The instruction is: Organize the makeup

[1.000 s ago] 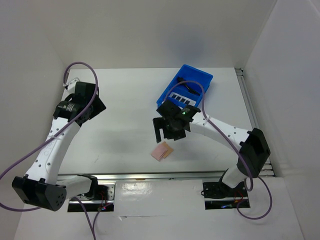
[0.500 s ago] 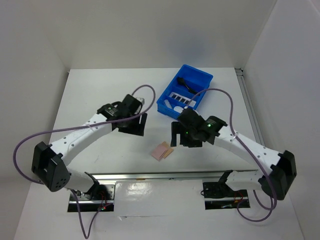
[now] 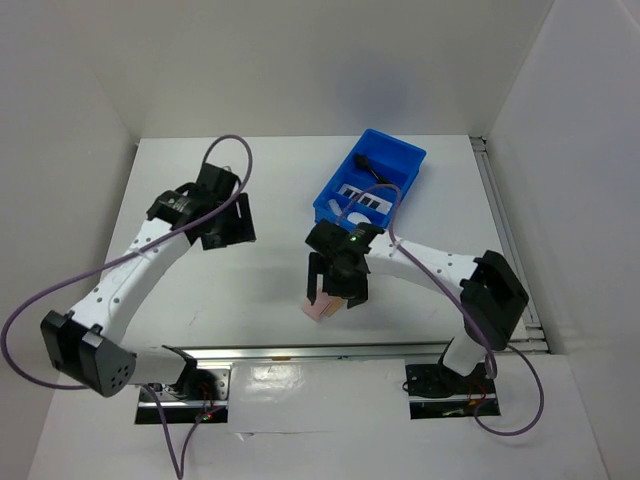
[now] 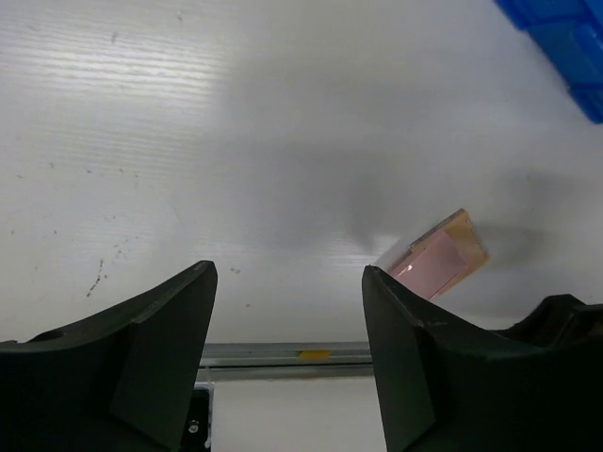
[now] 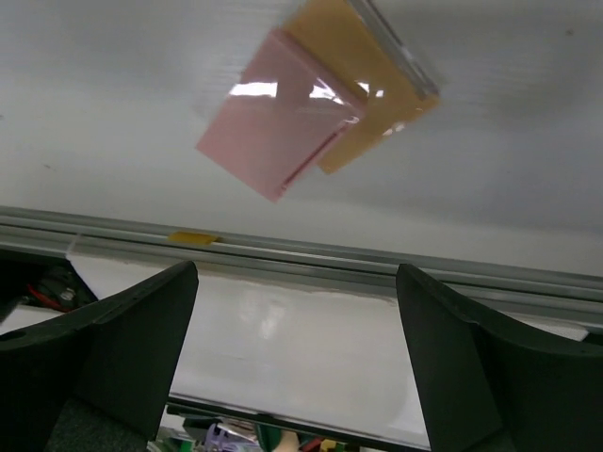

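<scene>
The pink pad overlaps the tan one and lies below the robot's right gripper and to its left in the top view, so the gripper will next go down that way to pinch the pink pad.
A pink flat pad [image 5: 278, 118] and a tan flat pad [image 5: 367, 85] lie overlapped on the white table near its front edge; they show in the top view [image 3: 318, 306] and in the left wrist view [image 4: 438, 264]. My right gripper [image 3: 333, 290] hangs open and empty just above them; in its own view [image 5: 297, 282] the pads lie ahead of the fingertips. My left gripper [image 3: 228, 222] is open and empty over bare table to the left, also open in its view [image 4: 287, 282]. A dark palette with white label [image 3: 362, 195], a black brush [image 3: 372, 172] and a white sponge [image 3: 356, 213] lie in the blue tray.
The blue compartmented tray [image 3: 400, 152] stands at the back right; its corner shows in the left wrist view [image 4: 565, 38]. A metal rail [image 3: 300, 352] runs along the table's front edge, close to the pads. White walls enclose the table.
My right gripper has moved left and now sits over the pads. My left arm has drawn back from the table's middle to the left.
</scene>
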